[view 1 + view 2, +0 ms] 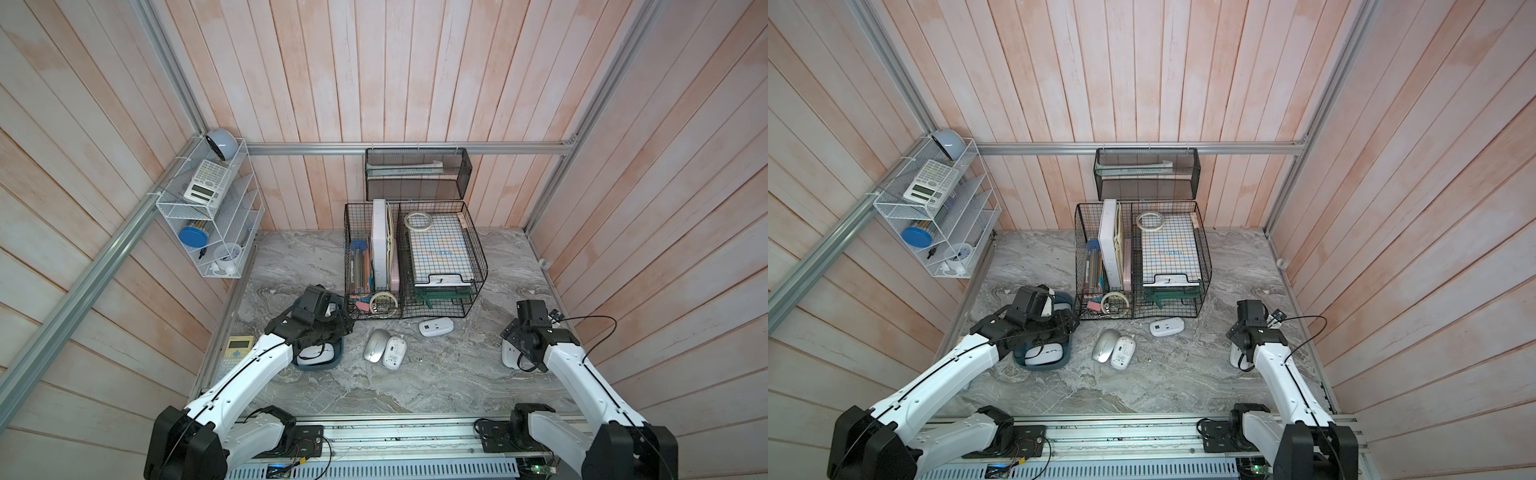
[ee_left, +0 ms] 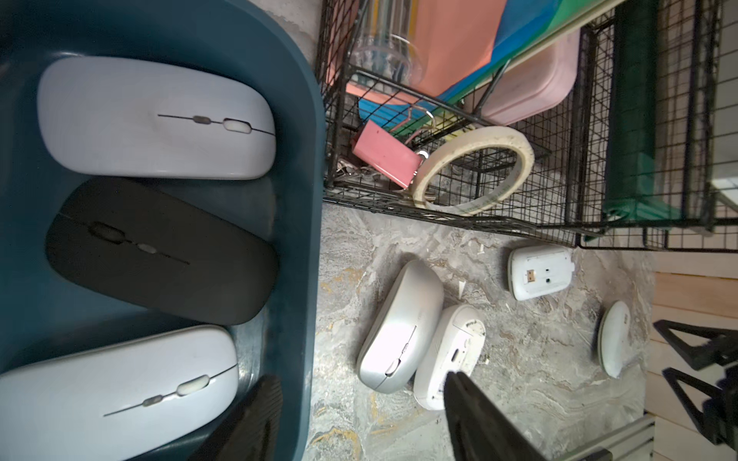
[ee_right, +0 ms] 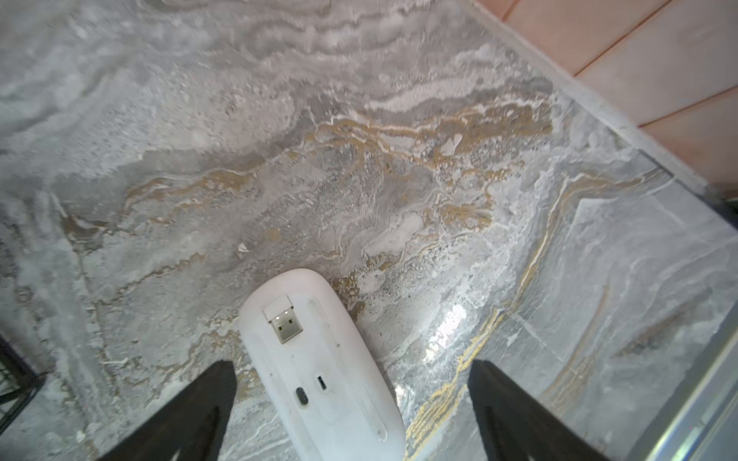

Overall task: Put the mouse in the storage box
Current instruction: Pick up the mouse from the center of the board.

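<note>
The mouse lies below my right gripper, so I will next lower and turn the gripper to bring its open fingers beside both long sides of the upturned white mouse.
The teal-blue storage box sits at the left of the table and holds two white mice and a black mouse. My left gripper hovers over the box's right wall, open, with nothing between its fingers. On the table lie a silver mouse and two upturned white mice. My right gripper stands open astride another upturned white mouse, touching neither side of it.
Black wire baskets with books, tape and folders stand just behind the loose mice. A black mesh basket hangs on the back wall. A white wire rack is on the left wall. A yellow calculator lies by the left edge.
</note>
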